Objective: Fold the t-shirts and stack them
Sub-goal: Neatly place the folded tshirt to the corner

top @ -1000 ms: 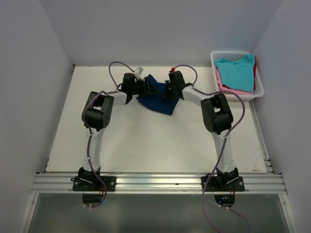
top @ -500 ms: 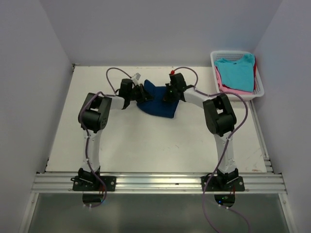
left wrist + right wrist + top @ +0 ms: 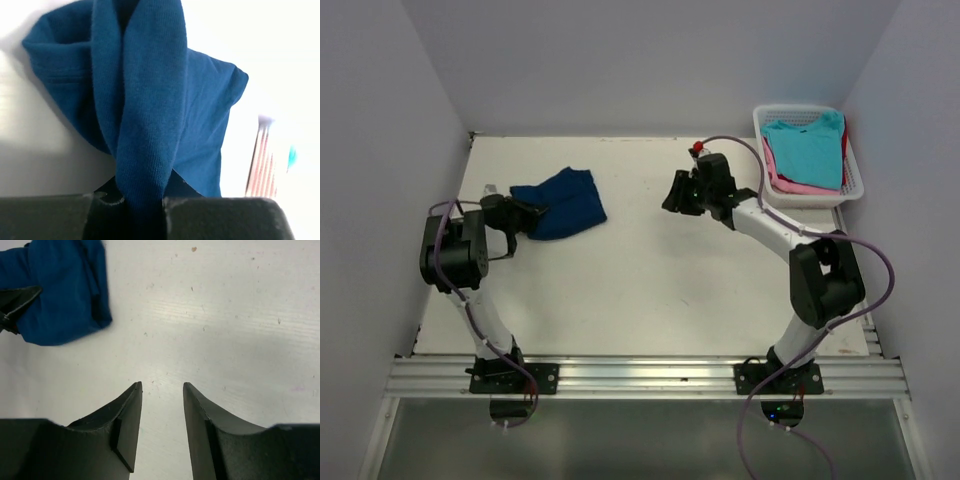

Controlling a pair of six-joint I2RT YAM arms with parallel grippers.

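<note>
I will next slide my left gripper outward and to the left in the top view, so that the navy t-shirt comes into the table's empty far corner.
A bunched navy blue t-shirt lies on the left part of the white table. My left gripper is shut on the shirt's left edge. In the left wrist view a fold of the navy t-shirt runs down into the closed left gripper. My right gripper hangs open and empty right of table centre, well apart from the cloth. In the right wrist view the right gripper is over bare table, with the navy t-shirt at the upper left.
A white lattice basket stands at the back right corner. It holds a turquoise t-shirt on top of a pink one. Grey walls close in the table on three sides.
The left gripper has shut on the navy t-shirt and pulled it leftward across the table. The right gripper has let the shirt go, opened and swung away to the right.
</note>
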